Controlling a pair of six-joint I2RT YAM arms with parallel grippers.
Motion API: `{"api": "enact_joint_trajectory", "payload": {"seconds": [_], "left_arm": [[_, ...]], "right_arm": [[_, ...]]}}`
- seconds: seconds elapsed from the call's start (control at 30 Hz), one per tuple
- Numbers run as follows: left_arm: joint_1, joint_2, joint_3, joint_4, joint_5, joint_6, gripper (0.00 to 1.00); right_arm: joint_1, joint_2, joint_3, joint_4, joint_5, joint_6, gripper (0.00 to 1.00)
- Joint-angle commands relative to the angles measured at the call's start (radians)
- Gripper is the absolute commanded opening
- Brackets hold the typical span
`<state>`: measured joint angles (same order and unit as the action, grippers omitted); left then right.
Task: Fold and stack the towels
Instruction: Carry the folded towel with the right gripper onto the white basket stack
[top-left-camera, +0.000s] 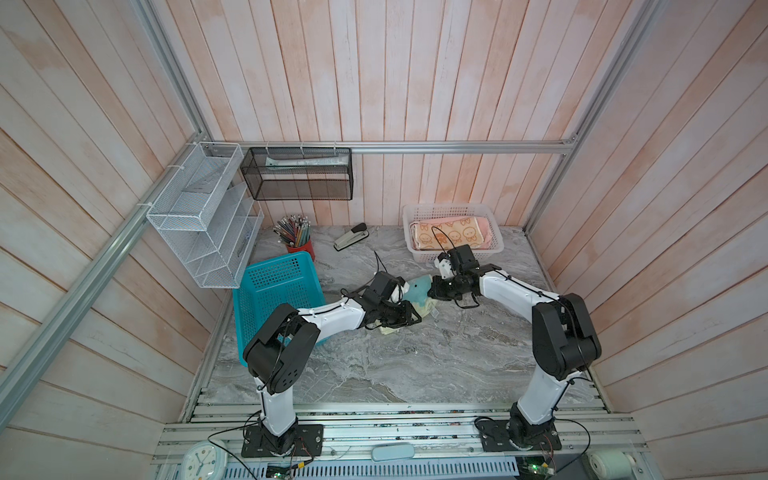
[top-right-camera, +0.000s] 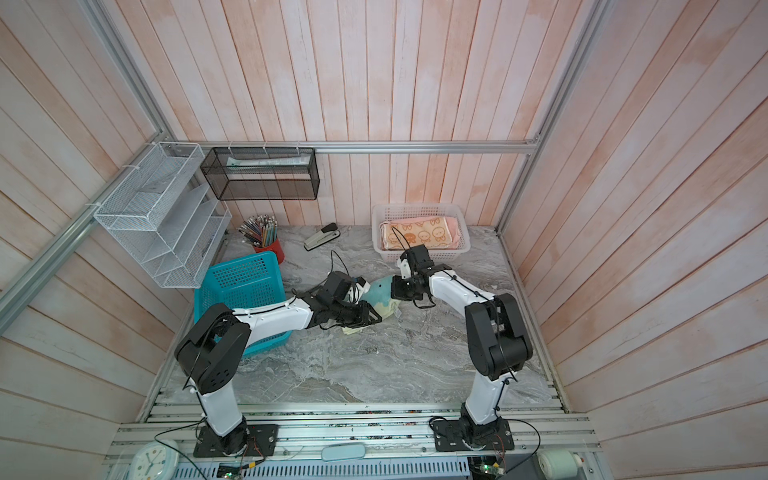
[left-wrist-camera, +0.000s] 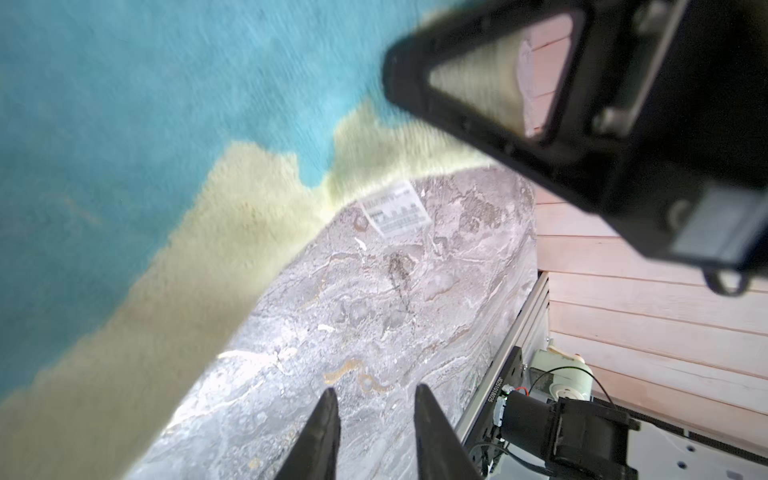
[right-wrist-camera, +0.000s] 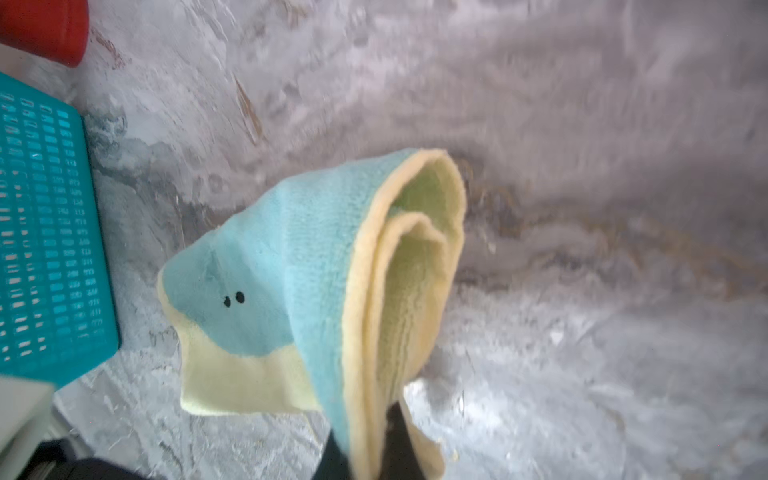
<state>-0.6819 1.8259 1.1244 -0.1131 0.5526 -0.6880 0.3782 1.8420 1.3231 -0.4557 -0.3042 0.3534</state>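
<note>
My right gripper is inward of the white basket, so it should next move up and outward. It should then lower the yellow towel onto the bunny towel (top-left-camera: 442, 232) and release it.
A pale yellow towel with teal patches (top-left-camera: 417, 291) (top-right-camera: 380, 293) lies bunched at mid-table between my two grippers. My right gripper (right-wrist-camera: 365, 432) is shut on a doubled yellow edge of it (right-wrist-camera: 291, 249), and the cloth drapes off the fingers above the marble; in both top views this gripper (top-left-camera: 434, 289) (top-right-camera: 395, 289) is at the towel's right side. My left gripper (left-wrist-camera: 376, 390) is open over bare marble with nothing between its fingers, right beside the towel (left-wrist-camera: 145, 124); from above it (top-left-camera: 409, 316) (top-right-camera: 372, 318) is at the towel's near-left edge. An orange-and-cream bunny towel (top-left-camera: 446, 235) lies folded on a pink towel (top-left-camera: 484, 226).
The white basket (top-left-camera: 457, 255) holding the folded towels stands at the back right. A teal basket (top-left-camera: 274, 291) leans at the left edge, with a red pencil cup (top-left-camera: 299, 249) and a stapler (top-left-camera: 351, 237) behind it. Wire racks hang on the back-left wall. The towel's white tag (left-wrist-camera: 395, 210) rests on the marble.
</note>
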Motion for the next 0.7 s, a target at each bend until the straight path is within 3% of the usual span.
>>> {"api": "enact_joint_trajectory", "payload": {"seconds": [0.0,0.13,0.47,0.53,0.67], "left_arm": [[0.016,-0.048,-0.031,0.004,0.026,0.039,0.33],[0.033,-0.089,-0.054,0.016,0.024,0.04,0.33],[0.093,-0.096,-0.061,0.052,0.043,0.028,0.33],[0.111,-0.09,-0.063,0.056,0.05,0.029,0.33],[0.143,-0.082,-0.066,0.064,0.067,0.03,0.33]], "right_arm": [[0.005,0.076,0.162,-0.158,0.113,-0.095,0.0],[0.002,0.204,0.432,-0.263,0.164,-0.161,0.0],[-0.011,0.58,1.265,-0.543,0.148,-0.203,0.0],[-0.014,0.607,1.337,-0.524,0.138,-0.198,0.0],[-0.04,0.559,1.27,-0.392,0.059,-0.15,0.0]]}}
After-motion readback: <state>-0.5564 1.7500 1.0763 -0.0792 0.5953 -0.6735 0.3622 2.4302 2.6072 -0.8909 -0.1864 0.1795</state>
